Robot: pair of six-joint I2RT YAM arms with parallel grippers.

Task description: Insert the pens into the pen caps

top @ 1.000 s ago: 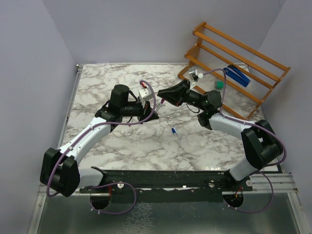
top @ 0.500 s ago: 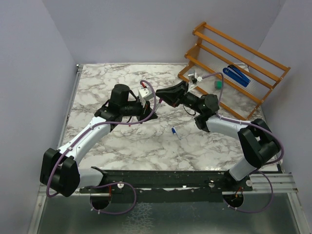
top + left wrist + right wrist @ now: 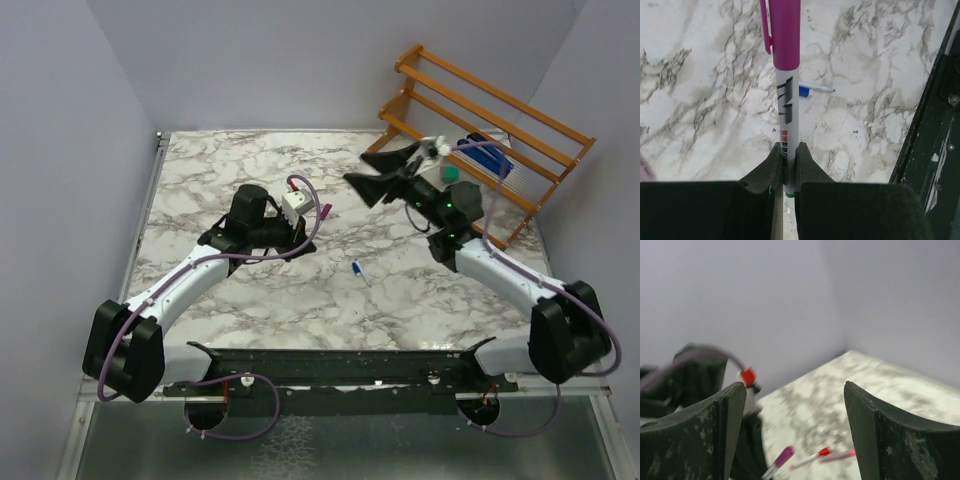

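Observation:
The white pen (image 3: 786,110) already wears its magenta cap (image 3: 325,212). It goes down to the marble beside the red-capped and pinkish pens next, then my left gripper opens.
My left gripper (image 3: 788,150) is shut on the lower part of a white pen (image 3: 786,110), which points away from it and wears a magenta pen cap (image 3: 785,30). From above, that gripper (image 3: 310,217) sits mid-table with the magenta cap (image 3: 325,212) sticking out to the right. My right gripper (image 3: 356,168) hovers open and empty, apart from the pen, to its upper right. A blue-capped pen (image 3: 357,271) lies on the marble. The blurred right wrist view shows the magenta-capped pen (image 3: 780,460), a red-capped pen (image 3: 812,458) and a pinkish pen (image 3: 840,456) between its open fingers (image 3: 727,430).
A wooden rack (image 3: 470,120) stands at the back right, with a big blue stapler-like object (image 3: 487,155) on it and a small green block (image 3: 452,173) at its foot. Grey walls close in the marble table (image 3: 220,170). The black base rail (image 3: 380,365) runs along the near edge.
The right gripper has opened and drawn back to the upper right, away from the pen's tip. The magenta cap stays on the pen in the left gripper, which moved little.

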